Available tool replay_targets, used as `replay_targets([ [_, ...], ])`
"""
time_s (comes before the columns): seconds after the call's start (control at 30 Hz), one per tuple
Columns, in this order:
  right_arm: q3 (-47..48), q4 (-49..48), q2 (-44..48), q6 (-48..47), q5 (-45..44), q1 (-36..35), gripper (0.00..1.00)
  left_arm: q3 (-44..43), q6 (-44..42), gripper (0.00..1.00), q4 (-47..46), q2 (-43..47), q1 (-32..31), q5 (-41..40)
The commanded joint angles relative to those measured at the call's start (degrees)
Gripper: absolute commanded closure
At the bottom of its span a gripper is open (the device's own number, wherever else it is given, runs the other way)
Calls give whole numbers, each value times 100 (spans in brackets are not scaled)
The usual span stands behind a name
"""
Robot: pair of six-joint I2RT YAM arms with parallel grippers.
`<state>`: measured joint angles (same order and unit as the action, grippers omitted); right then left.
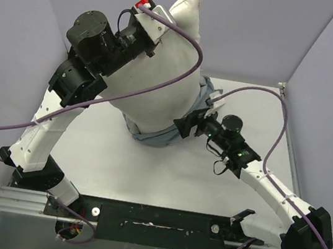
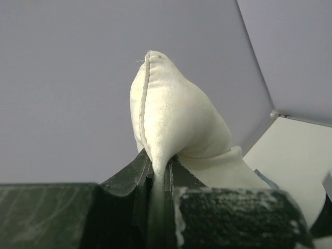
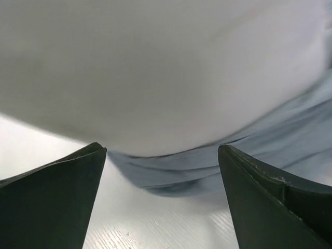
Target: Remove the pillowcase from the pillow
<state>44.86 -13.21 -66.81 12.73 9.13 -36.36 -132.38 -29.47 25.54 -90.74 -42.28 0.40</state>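
I need to lower my right gripper onto the fold of the pillowcase (image 1: 161, 136) beside the pillow next and close it. The fold is bunched low under the lifted pillow, below my open fingers.
The off-white pillow (image 1: 160, 80) hangs lifted high, its top corner pinched in my left gripper (image 1: 150, 29). In the left wrist view the jaws (image 2: 160, 179) are shut on the pillow's seamed edge (image 2: 171, 114). The blue-grey pillowcase (image 1: 161, 136) is bunched round the pillow's lower end on the table, showing only its plain reverse. My right gripper (image 1: 182, 127) is open, just right of that bunch. In the right wrist view the open fingers (image 3: 259, 192) frame the pillowcase folds (image 3: 218, 155) under the pillow (image 3: 155, 67); the gripper (image 3: 162, 155) holds nothing.
The white table (image 1: 146, 178) is ringed by grey walls. Purple cables (image 1: 182, 58) loop over the pillow and along both arms. A black rail (image 1: 152, 219) runs along the near edge between the arm bases.
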Motion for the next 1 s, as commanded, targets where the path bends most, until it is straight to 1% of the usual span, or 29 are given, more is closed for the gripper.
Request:
replay_targets([
  [0.0,408,670,341,928,881,1042,6,258,280,100,-844,875,1,597],
  [0.17,604,946,182,1816,1073,2246,7,592,384,100,-788,1112,3,711],
  [0.27,793,1228,-146,2025,1058,2506,7,719,364,100,-764,1215,1,702],
  [0.33,865,1272,-422,2041,1083,2516,8,782,375,100,-747,1291,-3,701],
  [0.43,894,832,-1005,2229,1307,2339,7,858,417,100,-713,1375,1,726],
  [0.53,1187,526,-1715,2362,1312,1810,7,921,467,100,-661,1423,0,780],
  [0.6,1519,498,-2281,2397,1231,1360,10,893,434,100,-602,1424,1,799],
  [0.7,1927,634,-2878,2548,1042,898,21,586,430,100,-279,1272,-2,886],
  [0.73,1959,632,-3014,2693,997,872,27,463,463,100,-173,1197,-1,932],
  [0.8,1944,668,-3197,2955,952,901,43,275,465,100,-66,1106,-5,1000],
  [0.83,1927,753,-3251,2997,889,926,53,209,464,100,-63,1069,-1,992],
  [0.9,1901,971,-3291,2965,727,978,71,125,448,100,-88,1034,1,952],
  [0.97,1851,1206,-3282,2844,634,1045,81,135,390,100,-170,1077,-4,936],
])
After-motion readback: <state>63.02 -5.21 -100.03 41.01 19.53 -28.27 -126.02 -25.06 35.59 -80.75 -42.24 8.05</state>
